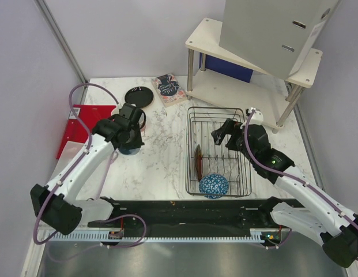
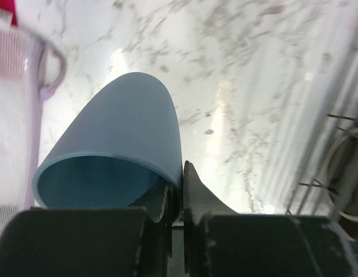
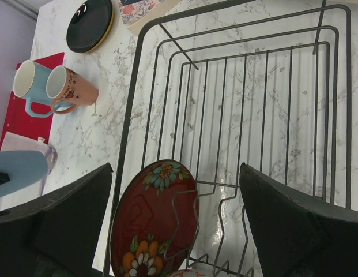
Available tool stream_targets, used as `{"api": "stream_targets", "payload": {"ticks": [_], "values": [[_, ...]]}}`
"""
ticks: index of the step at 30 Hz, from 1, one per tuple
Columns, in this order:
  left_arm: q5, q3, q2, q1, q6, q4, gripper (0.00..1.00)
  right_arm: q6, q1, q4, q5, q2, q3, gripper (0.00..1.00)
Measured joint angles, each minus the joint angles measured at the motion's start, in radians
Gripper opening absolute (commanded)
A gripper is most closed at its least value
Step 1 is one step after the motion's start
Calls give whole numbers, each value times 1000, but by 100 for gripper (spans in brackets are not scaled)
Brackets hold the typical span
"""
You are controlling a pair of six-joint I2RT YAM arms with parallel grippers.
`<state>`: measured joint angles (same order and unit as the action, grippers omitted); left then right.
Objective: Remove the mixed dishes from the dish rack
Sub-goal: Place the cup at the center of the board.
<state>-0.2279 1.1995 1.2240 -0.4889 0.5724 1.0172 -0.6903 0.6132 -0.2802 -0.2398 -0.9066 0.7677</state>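
I need to bring the cup down beside the translucent handled container with my left gripper, moving gently outward toward the pink mug (image 3: 70, 86). The marble is clear there.
My left gripper (image 1: 130, 138) is shut on the rim of a light-blue cup (image 2: 118, 138), one finger inside and one outside, over the marble left of the dish rack (image 1: 219, 151). The same cup shows in the top view (image 1: 130, 150). My right gripper (image 3: 176, 199) stands open above the rack, nothing between its fingers (image 3: 294, 225). In the rack a red-brown flowered plate (image 3: 153, 222) stands on edge between dividers, and a blue-and-white bowl (image 1: 214, 186) sits at the near end. Another light-blue cup (image 3: 27, 83), a pink mug (image 3: 70, 86) and a black plate (image 3: 90, 22) lie on the table.
A white two-tier shelf (image 1: 248, 86) stands behind the rack with a grey box above it. A patterned booklet (image 1: 169, 88) lies near the black plate. A red mat (image 1: 78, 124) and a translucent handled container (image 2: 20, 109) are at the left.
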Motion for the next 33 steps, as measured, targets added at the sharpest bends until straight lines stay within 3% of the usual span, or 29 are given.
{"api": "stream_targets", "payload": {"ticks": [6,15,33], "values": [[75,-7,159,143,35,75,2,7,0,-10,-2,14,-7,98],[91,63,409,240,44,80,2,7,0,-17,-3,57,-59,98],[80,172,532,298,43,43,2,26,0,-12,14,19,-74,98]]}}
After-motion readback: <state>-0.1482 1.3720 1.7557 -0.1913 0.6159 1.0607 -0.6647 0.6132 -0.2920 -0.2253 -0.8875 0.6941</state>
